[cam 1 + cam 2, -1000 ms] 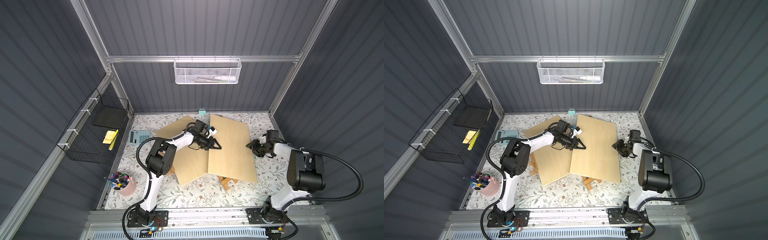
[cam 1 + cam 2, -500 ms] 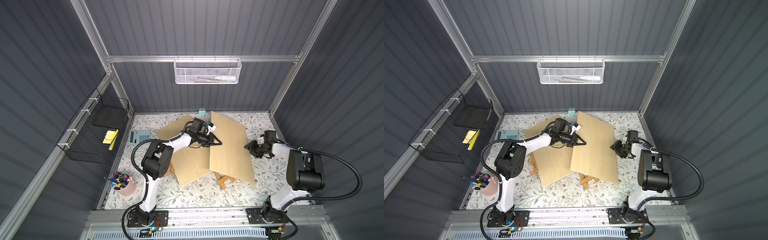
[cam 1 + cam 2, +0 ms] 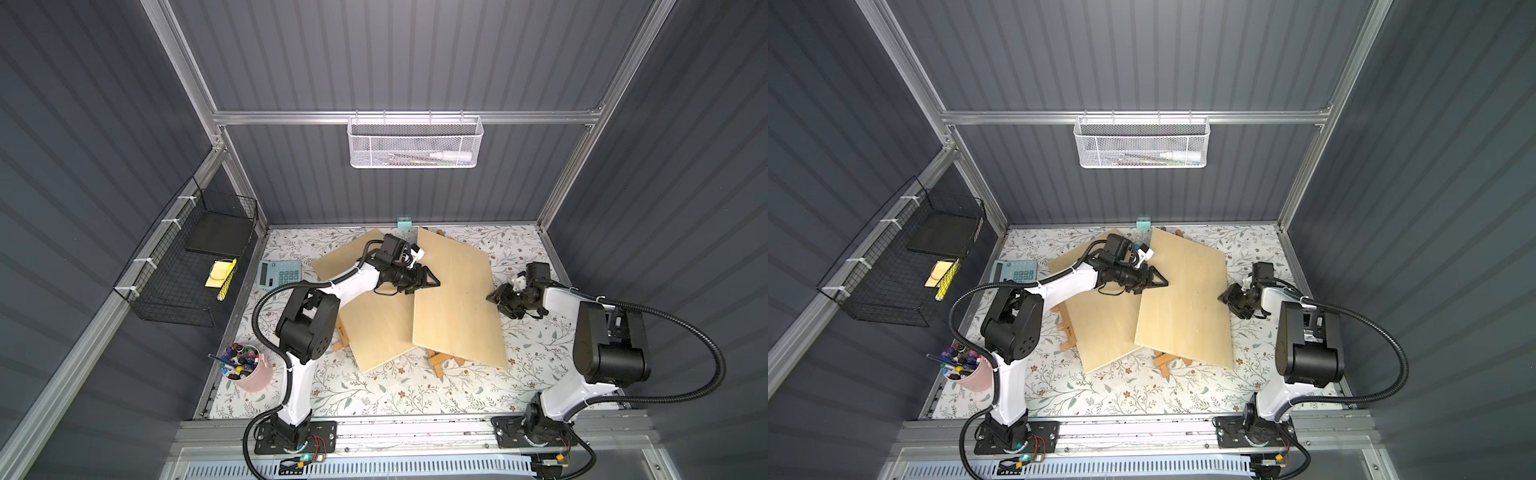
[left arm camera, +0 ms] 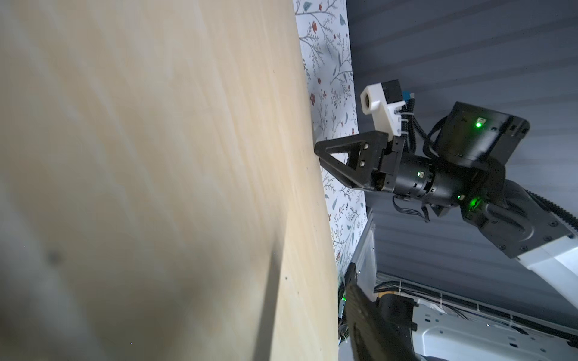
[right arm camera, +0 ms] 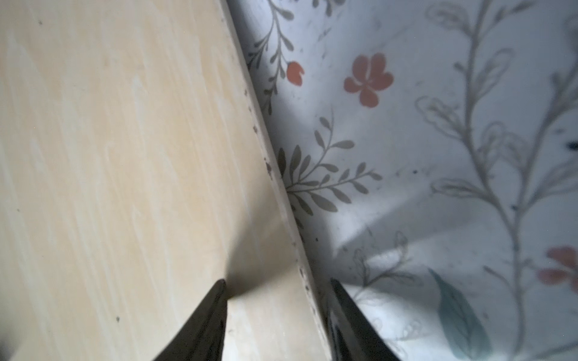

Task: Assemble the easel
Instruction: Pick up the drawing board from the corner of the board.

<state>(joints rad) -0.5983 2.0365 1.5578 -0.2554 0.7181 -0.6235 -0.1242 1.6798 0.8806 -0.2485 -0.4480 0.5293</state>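
I need to raise my left gripper, bring its open fingers across the tipped board's overlapping edge (image 3: 414,300) and close, as that side lies over the other board.
Two pale plywood boards lie over the wooden easel, whose legs (image 3: 438,361) poke out at the front. The right board (image 3: 457,299) (image 3: 1183,307) overlaps the left board (image 3: 374,324) and is tipped. My left gripper (image 3: 434,284) (image 3: 1163,284) sits at the right board's left edge. Only one of its fingers (image 4: 359,312) shows in its wrist view, set well off to one side, so its jaws stand apart. My right gripper (image 3: 492,297) (image 5: 276,283) is open, with the board's right edge (image 5: 281,193) between its fingers.
A calculator (image 3: 279,273) lies at the back left and a pink cup of pens (image 3: 249,368) stands at the front left. A black wire basket (image 3: 183,266) hangs on the left wall and a white mesh basket (image 3: 414,141) on the back wall. A small teal block (image 3: 404,222) stands at the back edge.
The right board's right edge has shifted slightly left, and my right gripper with it. My left gripper has moved a little toward the back along the board's left edge.
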